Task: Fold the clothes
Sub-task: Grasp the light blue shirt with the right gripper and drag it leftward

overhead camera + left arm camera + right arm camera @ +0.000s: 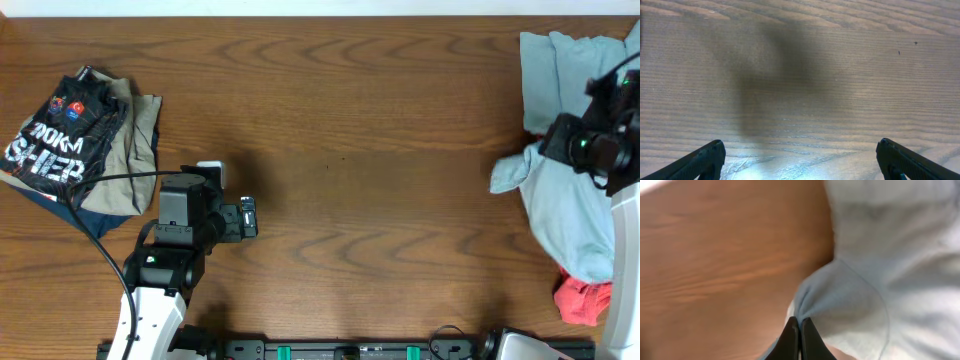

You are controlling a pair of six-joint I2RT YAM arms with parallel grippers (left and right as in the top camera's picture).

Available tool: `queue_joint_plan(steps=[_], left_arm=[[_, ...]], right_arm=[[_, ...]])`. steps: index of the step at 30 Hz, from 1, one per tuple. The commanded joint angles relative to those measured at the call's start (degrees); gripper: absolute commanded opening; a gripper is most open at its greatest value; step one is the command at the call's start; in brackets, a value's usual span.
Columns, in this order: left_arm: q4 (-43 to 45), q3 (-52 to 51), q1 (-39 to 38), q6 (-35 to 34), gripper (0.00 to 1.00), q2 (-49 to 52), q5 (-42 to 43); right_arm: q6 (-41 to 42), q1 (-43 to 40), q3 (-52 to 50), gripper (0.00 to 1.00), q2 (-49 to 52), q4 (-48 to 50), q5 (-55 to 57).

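My right gripper should pull the fold left in the overhead view and let it go over bare wood, since the shirt (pixel 880 280) is crumpled at the table's edge.
A pale blue-grey T-shirt (pixel 565 205) lies crumpled at the table's right edge, one part trailing left. My right gripper (pixel 552 138) is over it. In the right wrist view its fingers (pixel 799 326) are shut on a pinched fold of the shirt (pixel 880 280). A red garment (pixel 583 298) peeks out below the blue shirt at the front right; no lettering shows on it. My left gripper (pixel 247 218) is open and empty over bare wood at the left, and its wrist view shows both fingertips wide apart (pixel 800 152).
A pile of clothes (pixel 75 140) sits at the far left: a dark shirt with white lettering on top of beige and navy pieces. A black cable runs from the left arm over that pile. The wooden table (pixel 380 150) spans the view.
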Motion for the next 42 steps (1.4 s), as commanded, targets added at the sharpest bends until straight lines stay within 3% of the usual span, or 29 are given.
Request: queue_joint_plan(steps=[1,5,7,18,22,27,28,29,31,33,34,38,42], left_arm=[[0.04,1.4,0.35,-0.35,0.98,0.15,0.15],[0.04,1.4,0.35,-0.35,0.98,0.15,0.15],[0.04,1.4,0.35,-0.35,0.98,0.17,0.15],[0.04,1.4,0.35,-0.35,0.98,0.17,0.13],[0.0,1.38,0.35,-0.35,0.98,0.17,0.15],[0.0,1.38,0.35,-0.35,0.98,0.17,0.15],[0.0,1.38,0.35,-0.37,0.98,0.17,0.15],[0.0,1.38,0.35,-0.37,0.98,0.15,0.15],[0.0,1.38,0.35,-0.35,0.98,0.15,0.15],[0.0,1.38,0.35,-0.37,0.98,0.17,0.15],[0.0,1.38,0.35,-0.37,0.98,0.17,0.15],[0.24,1.38,0.35,-0.42,0.98,0.17,2.86],[1.55,1.38,0.35,-0.66,0.98,0.44,7.45]], right_arm=[[-9.16,0.2,3.8,0.01,-0.39,0.46,-23.85],[-13.81,3.15,3.82,0.01,-0.11,-1.46,-37.38],[-15.19,6.1,3.76,0.01,0.09,-3.02,-38.56],[-13.77,24.13,1.55,0.01,0.81,-0.55,-31.04],[-7.8,28.41,1.36,0.01,2.58,1.81,-22.36],[-7.74,32.09,1.36,0.02,6.25,1.51,-18.34],[-7.74,32.48,1.36,0.09,7.04,1.49,-17.18],[-7.72,32.63,1.36,0.27,7.74,1.51,-15.78],[-6.99,32.61,1.36,0.54,8.92,1.62,-12.0],[-4.9,32.15,1.36,0.92,9.64,1.51,-5.27],[-3.39,31.8,1.36,0.99,9.97,1.25,-0.76],[0.81,30.23,1.36,0.99,10.01,-1.38,10.84],[-0.2,29.14,0.66,0.99,10.14,-5.31,10.75]])
